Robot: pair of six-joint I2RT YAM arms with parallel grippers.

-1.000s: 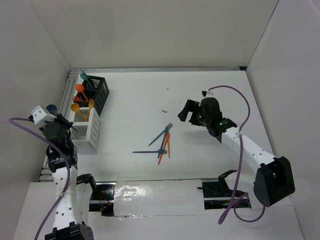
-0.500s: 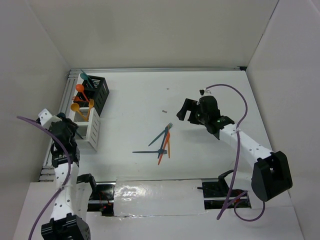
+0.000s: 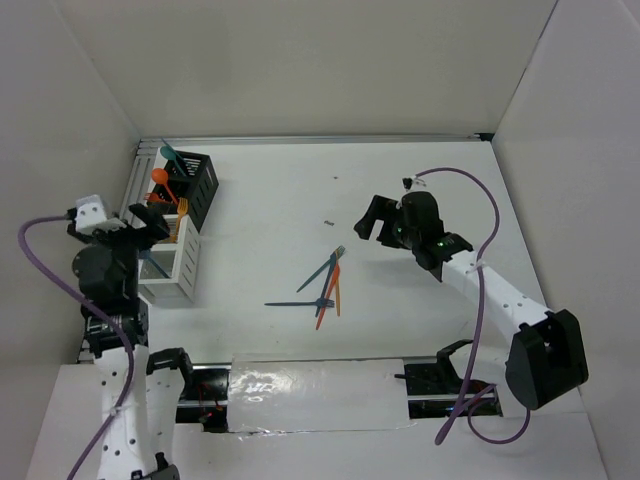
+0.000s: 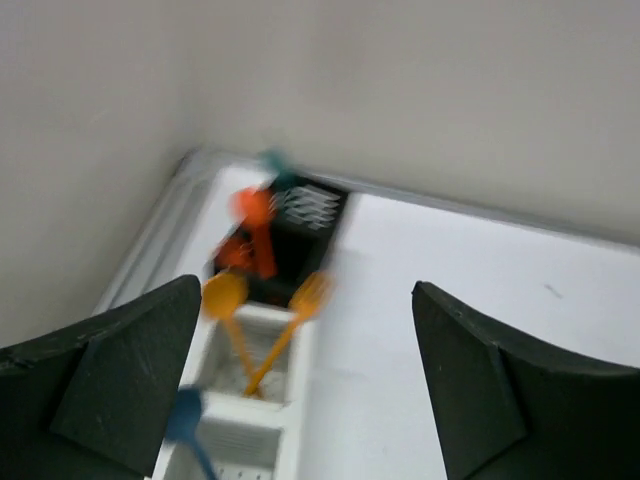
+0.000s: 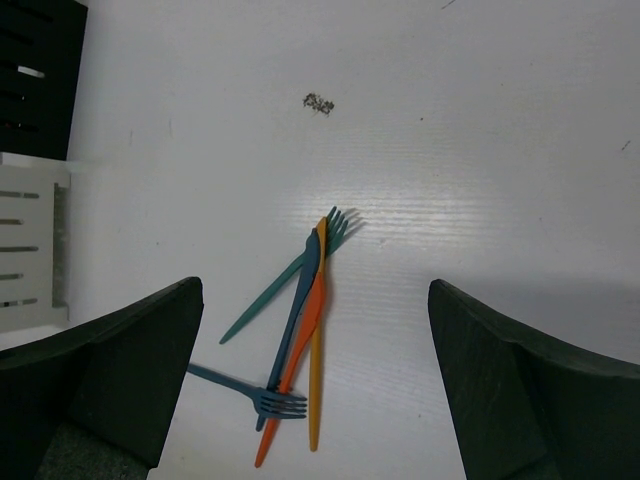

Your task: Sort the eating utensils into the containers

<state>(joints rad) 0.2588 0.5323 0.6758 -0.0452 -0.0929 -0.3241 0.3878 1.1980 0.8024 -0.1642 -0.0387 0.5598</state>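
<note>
Next, my left gripper moves to the right in the top view and down onto the dark blue fork's neck, as the fork's teeth lie over the orange piece.
Several eating utensils [image 3: 326, 285] lie crossed on the table: a teal fork [image 5: 285, 284], a dark blue fork [image 5: 262, 397], a dark blue handle, an orange piece [image 5: 303, 372] and a yellow piece [image 5: 316, 390]. My right gripper [image 5: 315, 290] hovers open above them, seen in the top view as the right gripper [image 3: 370, 222]. The black container [image 3: 197, 185] holds orange and teal spoons. The white container [image 3: 173, 262] holds a yellow spoon [image 4: 225, 296], a yellow fork [image 4: 310, 292] and a dark blue spoon [image 4: 184, 416]. My left gripper [image 3: 152, 222] is open and empty just above the white container.
Both containers stand against the left wall by a metal rail [image 3: 133, 180]. A small dark speck [image 5: 318, 103] lies on the table beyond the pile. Foil tape [image 3: 310, 385] covers the near edge between the arm bases.
My left gripper has opened and let go of the dark blue spoon, which now stands in the white container. The left wrist lifted up from the white container. The right arm barely shifted.
</note>
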